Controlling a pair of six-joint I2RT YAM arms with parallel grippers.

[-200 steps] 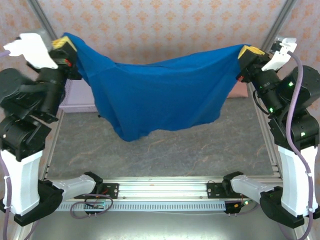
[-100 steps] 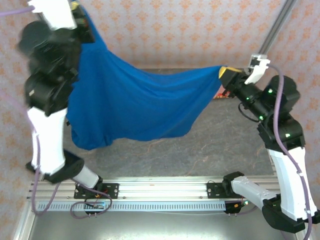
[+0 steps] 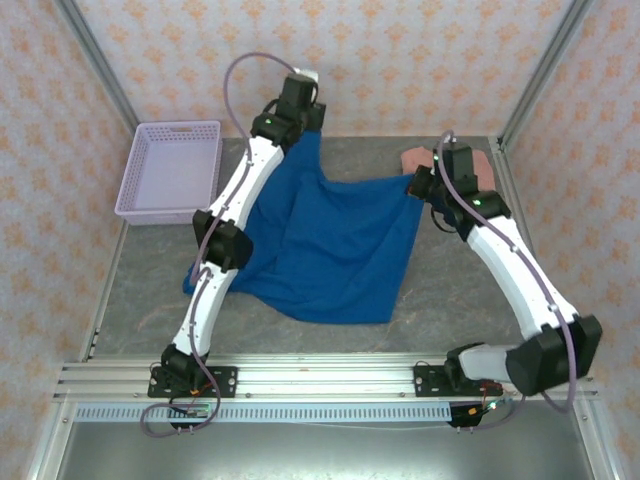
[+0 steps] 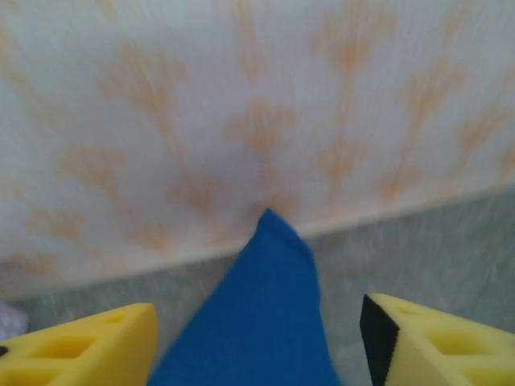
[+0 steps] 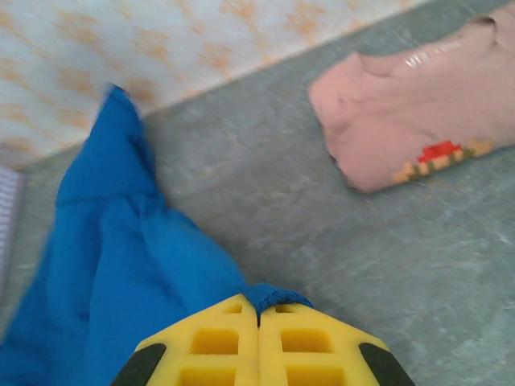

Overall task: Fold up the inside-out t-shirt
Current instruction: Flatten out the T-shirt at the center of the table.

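Note:
The robot's right gripper holds the far end, so the left gripper needs to move back and down onto the hem's near corner (image 3: 386,318) next.
The inside-out t-shirt (image 3: 330,250), royal blue, lies spread on the grey table, its far corner reaching toward the back wall. My left gripper (image 4: 257,346) is open over that far corner; the blue cloth (image 4: 269,305) lies loose between the yellow fingers (image 4: 88,346), touching neither. The left arm (image 3: 250,170) stretches out to the back of the table. My right gripper (image 5: 259,310) is shut on a bunched hem of the shirt (image 5: 121,265), at the shirt's right corner (image 3: 415,188), low over the table.
A folded salmon-pink shirt (image 5: 418,121) lies at the back right, just beyond the right gripper (image 3: 420,183). A lavender basket (image 3: 170,170) stands at the back left. Metal frame posts and papered walls ring the table.
Both arms swung down and forward from holding the shirt in the air; it now lies on the table. The left gripper has opened and let go of its corner.

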